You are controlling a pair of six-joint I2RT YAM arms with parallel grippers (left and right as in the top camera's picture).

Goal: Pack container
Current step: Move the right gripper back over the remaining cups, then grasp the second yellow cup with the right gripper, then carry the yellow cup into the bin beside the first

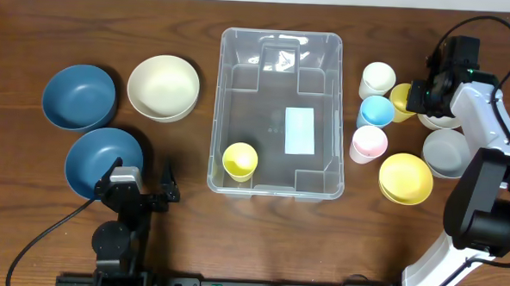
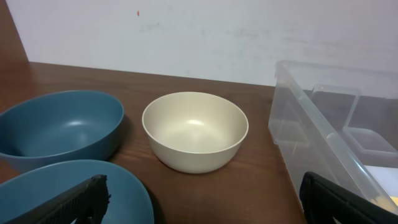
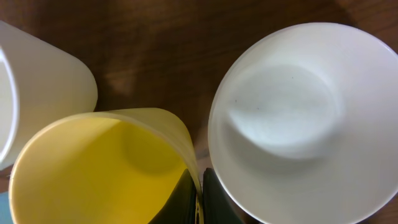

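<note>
The container's yellow cup lies left of my right gripper in the overhead view, so next my right gripper needs to lift its match across, lower it inside and release.
The container (image 1: 273, 118), a clear bin with a white label on its base, stands mid-table and holds one yellow cup (image 1: 239, 160) in its near left corner. My right gripper (image 1: 415, 96) is at the far right, shut on the rim of a second yellow cup (image 1: 401, 101). The right wrist view shows its fingers (image 3: 199, 199) pinching that cup's wall (image 3: 93, 174), one inside and one outside, right beside a white bowl (image 3: 298, 118). My left gripper (image 1: 139, 183) rests open near the front left, its fingers wide apart (image 2: 202, 205) with nothing between them.
A cream bowl (image 1: 162, 87) and two blue bowls (image 1: 79, 96) (image 1: 103, 160) sit left of the container. On the right stand a white cup (image 1: 378, 78), blue cup (image 1: 376, 109), pink cup (image 1: 369, 142), yellow bowl (image 1: 405, 178) and grey bowl (image 1: 445, 151).
</note>
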